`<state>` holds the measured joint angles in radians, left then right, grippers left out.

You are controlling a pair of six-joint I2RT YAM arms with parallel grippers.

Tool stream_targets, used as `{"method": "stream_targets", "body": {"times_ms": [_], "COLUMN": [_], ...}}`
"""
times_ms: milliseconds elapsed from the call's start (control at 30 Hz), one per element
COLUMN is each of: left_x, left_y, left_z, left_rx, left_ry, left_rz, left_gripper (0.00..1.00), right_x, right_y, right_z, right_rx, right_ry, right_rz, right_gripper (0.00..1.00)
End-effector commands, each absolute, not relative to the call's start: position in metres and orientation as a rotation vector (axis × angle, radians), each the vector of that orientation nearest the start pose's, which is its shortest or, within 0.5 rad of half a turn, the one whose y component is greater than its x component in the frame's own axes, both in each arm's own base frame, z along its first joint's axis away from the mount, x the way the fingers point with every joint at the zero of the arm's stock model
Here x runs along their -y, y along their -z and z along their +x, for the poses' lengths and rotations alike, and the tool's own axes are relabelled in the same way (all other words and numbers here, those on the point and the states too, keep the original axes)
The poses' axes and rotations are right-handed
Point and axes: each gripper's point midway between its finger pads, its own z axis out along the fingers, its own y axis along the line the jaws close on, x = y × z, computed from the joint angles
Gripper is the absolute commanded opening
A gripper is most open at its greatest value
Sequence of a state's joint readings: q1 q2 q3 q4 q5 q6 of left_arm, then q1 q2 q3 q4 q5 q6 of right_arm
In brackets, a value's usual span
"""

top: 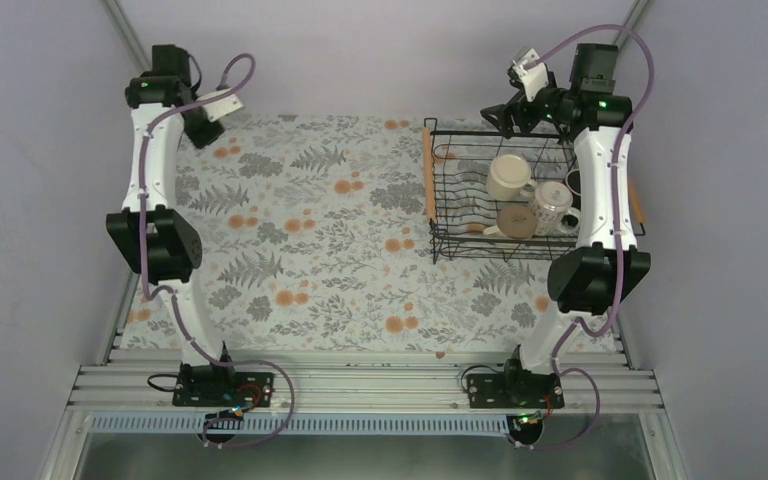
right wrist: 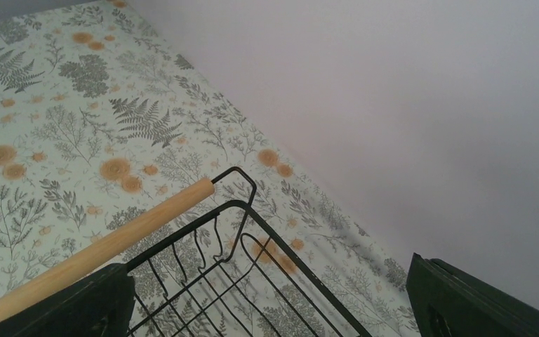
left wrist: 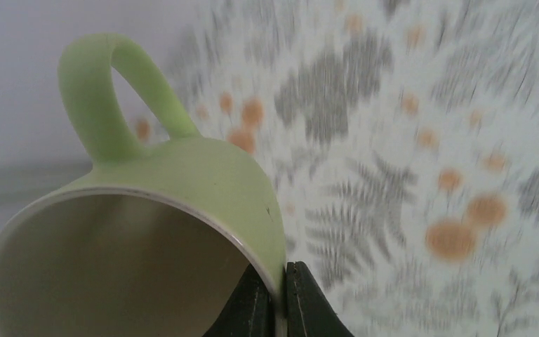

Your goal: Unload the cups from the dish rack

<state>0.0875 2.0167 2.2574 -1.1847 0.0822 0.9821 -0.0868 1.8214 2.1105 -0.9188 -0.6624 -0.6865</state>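
Note:
The left gripper will go down next toward the empty floral cloth near the grey wall (top: 203, 151), then let go of the mug's rim, since the mug still hangs above the cloth.
My left gripper (left wrist: 277, 295) is shut on the rim of the pale green mug (left wrist: 182, 175), one finger inside and one outside. It holds the mug tilted above the floral cloth. In the top view this gripper (top: 203, 128) is at the far left and hides the mug. My right gripper (right wrist: 274, 309) is open and empty, above the far left corner of the black wire dish rack (right wrist: 298, 267). In the top view the right gripper (top: 500, 115) hovers over the rack (top: 500, 255). The rack holds a tall cream cup (top: 508, 175), a beige mug (top: 516, 220), a patterned white cup (top: 552, 200) and a black cup (top: 573, 183), which is partly hidden by the arm.
The rack has a wooden bar handle on its left side (top: 428, 180), which also shows in the right wrist view (right wrist: 112, 235), and another on its right side. The floral cloth (top: 310, 250) covers the table. Grey walls stand close on the left, back and right.

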Motion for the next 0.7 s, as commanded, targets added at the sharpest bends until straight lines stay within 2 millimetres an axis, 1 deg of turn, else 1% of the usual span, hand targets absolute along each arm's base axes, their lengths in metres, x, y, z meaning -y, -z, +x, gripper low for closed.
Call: {"method": "stream_targets", "body": {"times_ms": [0, 67, 133, 233, 333, 433, 533, 667], "left_x": [-0.098, -0.109, -0.117, -0.121, -0.125, -0.129, -0.126, -0.117], "left_y": [-0.233, -0.215, -0.201, -0.183, -0.159, -0.147, -0.143, -0.140], "left_z": [0.477, 0.468, 0.466, 0.465, 0.462, 0.475, 0.492, 0.512], "left_rx": [-2.459, -2.515, -2.562, -2.615, -2.677, -2.703, -2.680, -2.637], "left_ry": [-0.414, -0.365, -0.352, -0.328, -0.322, -0.322, -0.303, -0.249], "left_rz": [1.207, 1.238, 1.240, 1.259, 1.296, 1.250, 1.213, 1.161], "left_gripper": [0.02, 0.02, 0.02, 0.02, 0.02, 0.02, 0.02, 0.02], "right_x": [-0.064, -0.065, -0.066, -0.066, -0.065, -0.064, -0.064, -0.064], "right_y": [-0.382, -0.382, -0.381, -0.382, -0.384, -0.382, -0.377, -0.368], "right_z": [0.471, 0.467, 0.462, 0.458, 0.453, 0.448, 0.445, 0.443], "right_rx": [-1.812, -1.815, -1.815, -1.811, -1.808, -1.814, -1.824, -1.840], "right_ry": [-0.233, -0.233, -0.239, -0.228, -0.208, -0.206, -0.213, -0.218], "right_rz": [-0.996, -1.009, -1.021, -1.025, -1.026, -1.022, -1.026, -1.027], "right_gripper": [1.00, 1.00, 1.00, 1.00, 1.00, 1.00, 1.00, 1.00]}}
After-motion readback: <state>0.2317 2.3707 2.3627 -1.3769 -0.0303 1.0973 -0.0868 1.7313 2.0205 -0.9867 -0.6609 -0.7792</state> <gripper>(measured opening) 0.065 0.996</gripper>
